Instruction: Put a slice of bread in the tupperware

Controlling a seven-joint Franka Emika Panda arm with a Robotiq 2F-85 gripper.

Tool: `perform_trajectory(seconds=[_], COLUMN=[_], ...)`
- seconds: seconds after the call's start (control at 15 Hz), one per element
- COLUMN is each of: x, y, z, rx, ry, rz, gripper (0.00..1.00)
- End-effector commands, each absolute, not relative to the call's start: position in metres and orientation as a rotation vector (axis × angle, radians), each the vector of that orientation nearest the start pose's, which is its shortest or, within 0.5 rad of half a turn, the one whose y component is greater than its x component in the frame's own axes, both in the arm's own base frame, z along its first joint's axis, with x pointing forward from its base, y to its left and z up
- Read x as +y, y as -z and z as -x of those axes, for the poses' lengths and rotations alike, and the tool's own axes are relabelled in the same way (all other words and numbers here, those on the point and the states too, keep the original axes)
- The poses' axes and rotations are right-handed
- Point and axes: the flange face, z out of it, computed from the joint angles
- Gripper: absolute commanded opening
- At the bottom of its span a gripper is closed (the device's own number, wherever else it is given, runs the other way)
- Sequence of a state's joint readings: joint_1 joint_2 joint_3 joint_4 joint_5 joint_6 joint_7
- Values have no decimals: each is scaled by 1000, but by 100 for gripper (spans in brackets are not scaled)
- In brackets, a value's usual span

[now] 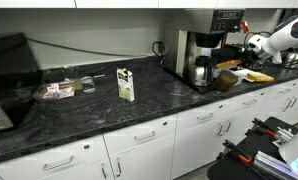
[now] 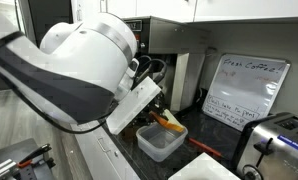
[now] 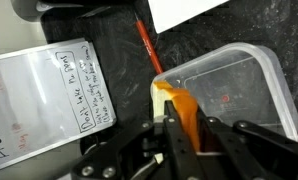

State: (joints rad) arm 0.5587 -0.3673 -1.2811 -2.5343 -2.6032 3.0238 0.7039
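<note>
My gripper lowers almost straight down next, with hardly any shift to the side. The slice point(image 2: 172, 125) then comes down into the open tupperware.
In the wrist view my gripper point(image 3: 186, 112) is shut on the slice of bread point(image 3: 177, 98), a thin yellow-orange slice held on edge between the fingers. It hangs over the near rim of the clear tupperware point(image 3: 239, 90), which stands open on the dark counter. In an exterior view the slice point(image 2: 172, 125) hangs just above the tupperware point(image 2: 161, 145), and my arm hides most of the gripper. In an exterior view my arm's white wrist point(image 1: 274, 40) is at the far right, past the coffee machine.
A small whiteboard point(image 3: 39, 95) point(image 2: 244, 90) leans beside the tupperware. A red stick point(image 3: 147, 45) lies on the counter behind it. A coffee machine point(image 1: 204, 45), a toaster point(image 2: 279, 140), a carton point(image 1: 125, 84) and a bag point(image 1: 64, 88) stand on the counter.
</note>
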Motion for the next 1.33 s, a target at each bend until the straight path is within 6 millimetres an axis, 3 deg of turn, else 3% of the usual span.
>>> perform_trajectory(seconds=[0.0, 0.93, 1.0, 1.07, 1.2, 1.27], x=[-219, -231, -232, -234, -239, -241], y=[-304, -279, -278, -278, -276, -275], z=[-333, -338, -339, -339, -340, -341], rx=[1203, 1259, 1267, 1269, 1257, 1249], ry=[-606, -578, -570, -554, -528, -517], rz=[-2083, -2133, -2137, -2143, -2159, -2165], gripper=[4, 4, 11, 42, 44, 50])
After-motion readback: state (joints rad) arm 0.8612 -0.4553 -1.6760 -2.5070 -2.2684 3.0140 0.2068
